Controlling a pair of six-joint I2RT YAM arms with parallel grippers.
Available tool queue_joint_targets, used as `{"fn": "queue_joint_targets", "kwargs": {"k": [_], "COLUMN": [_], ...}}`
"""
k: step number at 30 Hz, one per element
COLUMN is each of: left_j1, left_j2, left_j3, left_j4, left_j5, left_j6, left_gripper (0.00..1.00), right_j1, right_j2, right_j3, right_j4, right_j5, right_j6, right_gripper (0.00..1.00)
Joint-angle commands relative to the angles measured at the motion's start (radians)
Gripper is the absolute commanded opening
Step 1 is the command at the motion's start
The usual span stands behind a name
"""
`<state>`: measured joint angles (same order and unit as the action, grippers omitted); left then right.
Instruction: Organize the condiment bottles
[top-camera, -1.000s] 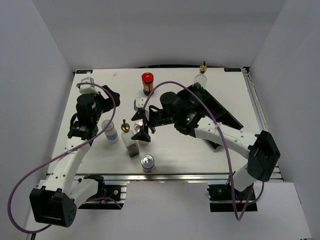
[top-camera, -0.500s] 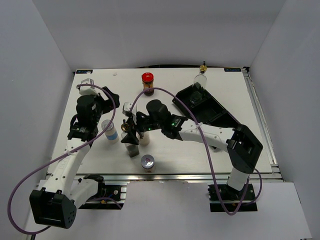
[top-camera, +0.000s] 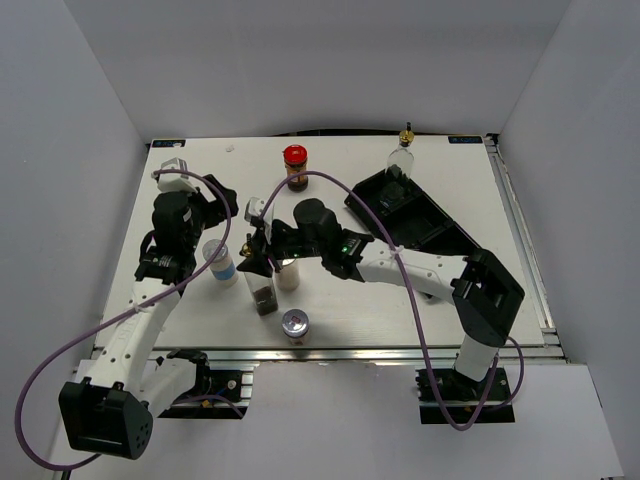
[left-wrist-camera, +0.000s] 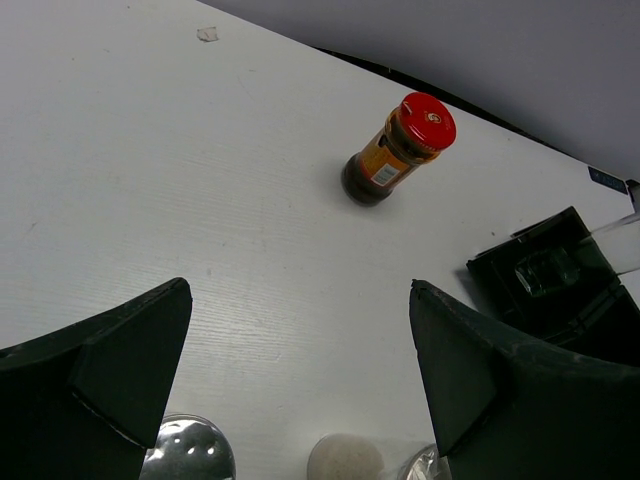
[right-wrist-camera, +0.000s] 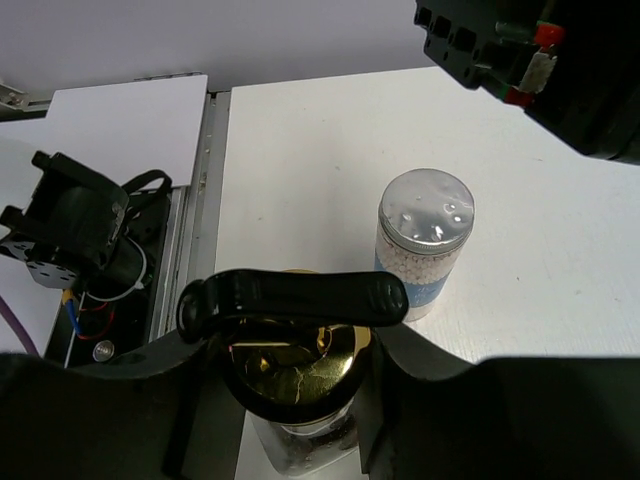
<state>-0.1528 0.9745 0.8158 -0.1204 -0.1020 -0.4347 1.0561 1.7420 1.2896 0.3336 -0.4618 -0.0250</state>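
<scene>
I will next carry the clear bottle with my right gripper up, outward and then down into the tray's far section (top-camera: 371, 194), and release it where the second bottle leaves room.
My right gripper (top-camera: 255, 262) (right-wrist-camera: 295, 370) is shut on the gold pourer top of a clear glass bottle (top-camera: 263, 293) (right-wrist-camera: 300, 440) with dark contents, standing left of centre. Just left of it stands the blue-labelled shaker (top-camera: 220, 262) (right-wrist-camera: 425, 245). A pale shaker (top-camera: 289, 275) stands right beside the gripped bottle, and a silver-lidded shaker (top-camera: 294, 322) sits nearer the front edge. The red-lidded dark jar (top-camera: 295, 165) (left-wrist-camera: 400, 150) stands at the back. A second glass bottle (top-camera: 402, 155) stands at the black tray's far end. My left gripper (top-camera: 222, 203) (left-wrist-camera: 298, 290) hangs open and holds nothing.
The black compartmented tray (top-camera: 415, 220) (left-wrist-camera: 560, 290) lies slanted on the right half of the table. A purple cable arcs over the right arm. White walls close in the table on three sides.
My right gripper has swung left from near the table's middle to the dark-filled bottle and shut on its pourer top. The left arm has stayed still.
</scene>
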Motion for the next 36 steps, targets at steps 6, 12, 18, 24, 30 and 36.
{"fn": "queue_joint_targets", "kwargs": {"k": [6,12,18,24,30,36], "left_j1": [-0.001,-0.002,-0.001,-0.002,-0.002,-0.002], "left_j2": [-0.033,-0.037,-0.036,-0.033,-0.026,-0.011], "left_j3": [-0.004,-0.006,0.008,-0.003,-0.015,-0.014], "left_j4": [-0.008,-0.005,-0.013,-0.025,0.008,0.014], "left_j5": [-0.073,-0.090,-0.114,-0.175,-0.140,-0.154], "left_j6": [0.016,0.019,0.024,0.030,0.051,0.057], "left_gripper": [0.98,0.98,0.98,0.98,0.98,0.98], "right_j1": [-0.001,-0.048,-0.157,-0.281,-0.402,-0.472], "right_j2": [-0.025,0.011,0.065,0.053,-0.024,-0.085], "right_j3": [0.099,0.192,0.272,0.297,0.263,0.263], "right_j4": [0.068,0.097,0.174,0.174,0.173,0.114], "right_j5": [0.135,0.180,0.127,0.164,0.190,0.242], "right_j6": [-0.046,-0.020,0.114,0.135,0.110,0.054], "right_gripper": [0.00,0.00,0.00,0.00,0.00,0.00]}}
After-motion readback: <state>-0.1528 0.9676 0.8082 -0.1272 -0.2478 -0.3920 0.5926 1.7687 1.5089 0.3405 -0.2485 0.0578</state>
